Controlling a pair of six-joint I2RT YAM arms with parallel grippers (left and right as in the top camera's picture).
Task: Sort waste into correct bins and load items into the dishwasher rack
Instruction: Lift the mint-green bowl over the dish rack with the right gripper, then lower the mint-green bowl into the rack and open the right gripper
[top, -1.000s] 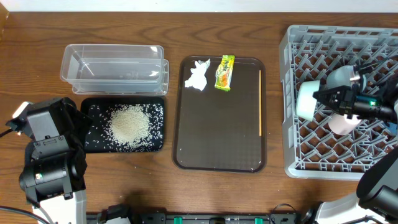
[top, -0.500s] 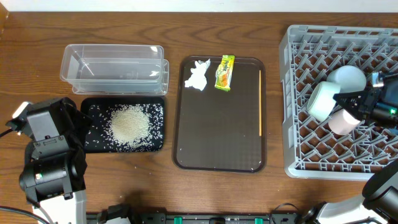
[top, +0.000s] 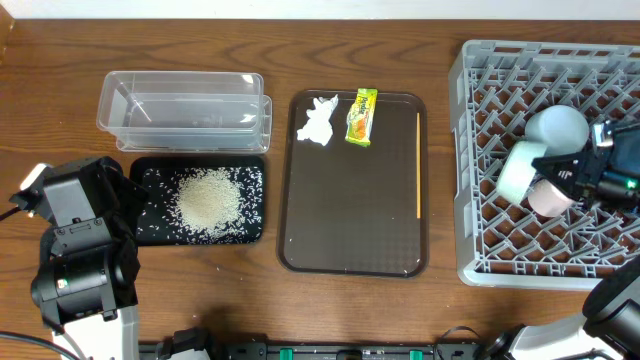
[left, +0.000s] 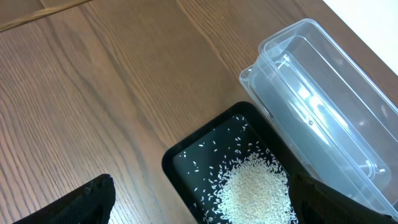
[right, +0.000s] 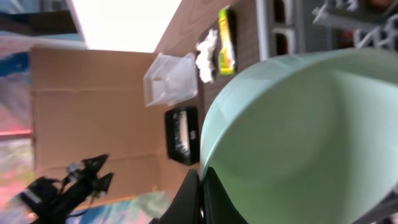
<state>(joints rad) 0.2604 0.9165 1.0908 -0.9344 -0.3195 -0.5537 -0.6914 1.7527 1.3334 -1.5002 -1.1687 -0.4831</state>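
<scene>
The robot will lower the bowl past the pink cup (top: 546, 198) and release it, as the rack's empty slots are below the robot's right gripper, to its right in the overhead view.
My right gripper (top: 562, 172) is shut on the rim of the pale mint-white bowl (top: 519, 172), holding it on its side inside the grey dishwasher rack (top: 470, 150). In the right wrist view the bowl (right: 298, 137) fills the frame with my fingers (right: 202, 186) pinched on its edge. A light-blue bowl (top: 557, 126) and the pink cup (top: 546, 198) lie beside it. Rice (top: 208, 199) is heaped in the black tray (top: 150, 232). The tissue (top: 318, 121) and wrapper (top: 361, 117) lie on the brown tray. My left gripper (left: 199, 208) is open over the black tray (left: 186, 155). The dark-blue bowl is out of view.
The clear tub (top: 120, 112) stands behind the black tray and also shows in the left wrist view (left: 323, 118). The brown serving tray (top: 350, 230) lies mid-table with a thin wooden stick (top: 417, 165) along its right side. The left arm's body (top: 75, 235) is at the front left.
My right gripper has carried the mint-white bowl to the right and slightly toward the front inside the rack, beside the pink cup. The left arm has not moved.
</scene>
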